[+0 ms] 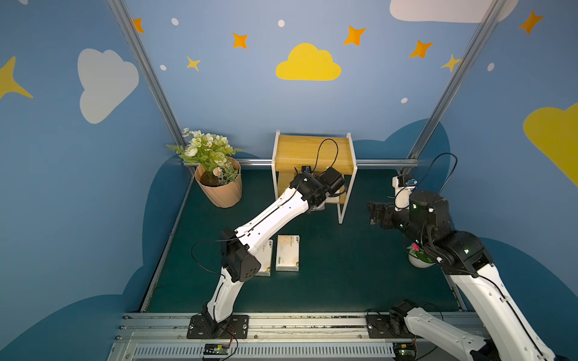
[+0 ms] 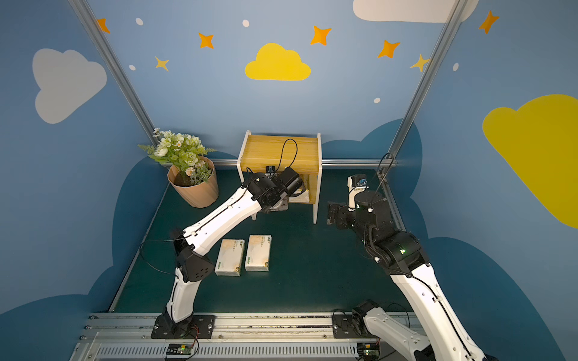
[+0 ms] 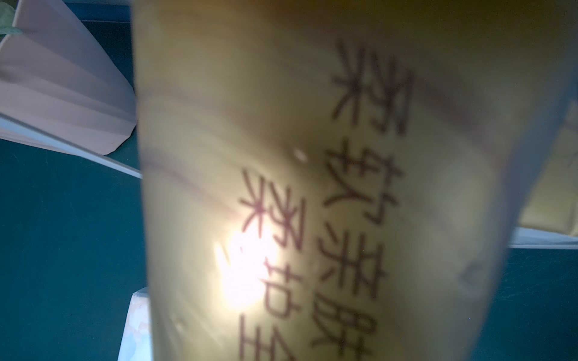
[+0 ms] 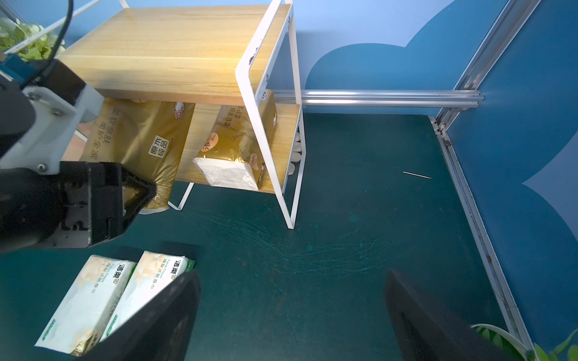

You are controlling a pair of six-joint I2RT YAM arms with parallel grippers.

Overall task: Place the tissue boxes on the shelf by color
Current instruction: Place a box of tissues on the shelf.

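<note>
The left gripper will next push outward and let go of the gold tissue box on the shelf's lower level [image 1: 286,181] beside the second gold tissue box, as that spot is outward of the gripper.
My left gripper [image 4: 145,190] is shut on a shiny gold tissue box [image 4: 137,147], which fills the left wrist view [image 3: 312,187]. That box reaches into the left half of the lower tier of the shelf [image 1: 312,150], and its near end sticks out past the front edge. A second gold tissue box [image 4: 237,147] lies on the right half of the lower tier. Two cream-white tissue boxes [image 2: 230,257] [image 2: 258,252] lie side by side on the green mat; my left arm partly covers one in a top view [image 1: 266,259]. My right gripper [image 1: 373,212] [image 4: 291,281] hovers open, right of the shelf.
A peach flowerpot [image 1: 219,187] with white flowers stands left of the shelf. A small white pot [image 1: 419,256] with a pink flower sits under my right arm. A thin white stick [image 4: 417,175] lies on the mat by the right rail.
</note>
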